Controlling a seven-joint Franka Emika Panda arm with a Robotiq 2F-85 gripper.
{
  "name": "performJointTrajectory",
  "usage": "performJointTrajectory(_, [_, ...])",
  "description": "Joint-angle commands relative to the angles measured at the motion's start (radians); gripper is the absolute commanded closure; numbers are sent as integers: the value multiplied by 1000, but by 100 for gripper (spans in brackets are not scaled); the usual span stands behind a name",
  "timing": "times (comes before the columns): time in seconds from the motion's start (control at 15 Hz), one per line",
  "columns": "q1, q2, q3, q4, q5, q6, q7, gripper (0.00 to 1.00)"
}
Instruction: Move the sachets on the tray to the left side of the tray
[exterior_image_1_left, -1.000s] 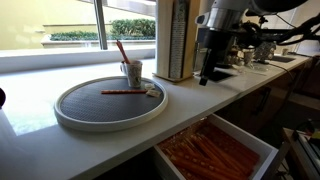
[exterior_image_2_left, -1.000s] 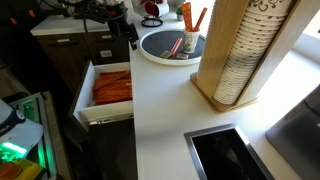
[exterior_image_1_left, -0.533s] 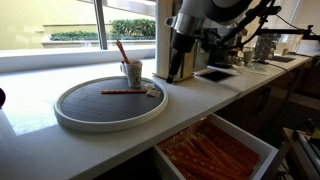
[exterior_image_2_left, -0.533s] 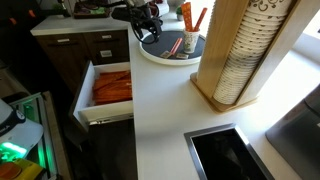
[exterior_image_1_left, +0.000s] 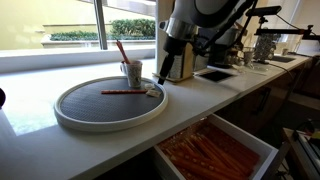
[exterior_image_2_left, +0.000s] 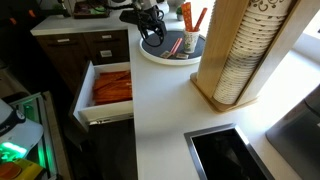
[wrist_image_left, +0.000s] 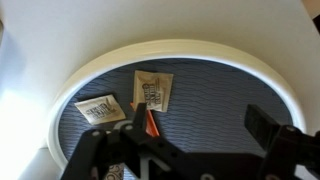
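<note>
I will next lower my gripper toward the tan sachet with my fingers open around it, because the sachet lies flat below and to the gripper's left in the wrist view.
The round tray, dark grey with a white rim (exterior_image_1_left: 70, 121), lies on the counter in both exterior views (exterior_image_2_left: 150, 55). In the wrist view its rim (wrist_image_left: 200, 50) arcs above two whitish sachets (wrist_image_left: 153, 89) (wrist_image_left: 100, 108) lying side by side on the dark surface. In an exterior view the sachets (exterior_image_1_left: 152, 91) sit at the tray's right edge. My gripper (exterior_image_1_left: 162, 76) hangs just above that edge, open and empty; it also shows in the wrist view (wrist_image_left: 200, 122) and the exterior view (exterior_image_2_left: 150, 27). A long red stick (exterior_image_1_left: 122, 91) lies on the tray, its end near the left finger (wrist_image_left: 150, 122).
A cup (exterior_image_1_left: 132, 72) with red sticks stands at the tray's back right. A wooden cup holder (exterior_image_2_left: 240, 50) and a small dark rectangular tray (exterior_image_1_left: 215, 73) stand further along the counter. An open drawer (exterior_image_1_left: 215, 150) holds orange-brown sticks. A sink (exterior_image_2_left: 225, 150) is near.
The arm has swung left from near the open drawer to the tray's right edge and hangs over the sachets. The jaws stayed open.
</note>
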Motion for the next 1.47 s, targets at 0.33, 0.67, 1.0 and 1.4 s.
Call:
performJointTrajectory(0.33, [-52, 152, 54, 65, 29, 163, -9, 0])
performJointTrajectory(0.67, [-73, 232, 68, 104, 2, 246, 9, 0])
performJointTrajectory(1.0, [-100, 283, 79, 135, -2, 273, 14, 1])
performJointTrajectory(1.4, [-113, 309, 84, 153, -11, 271, 24, 33])
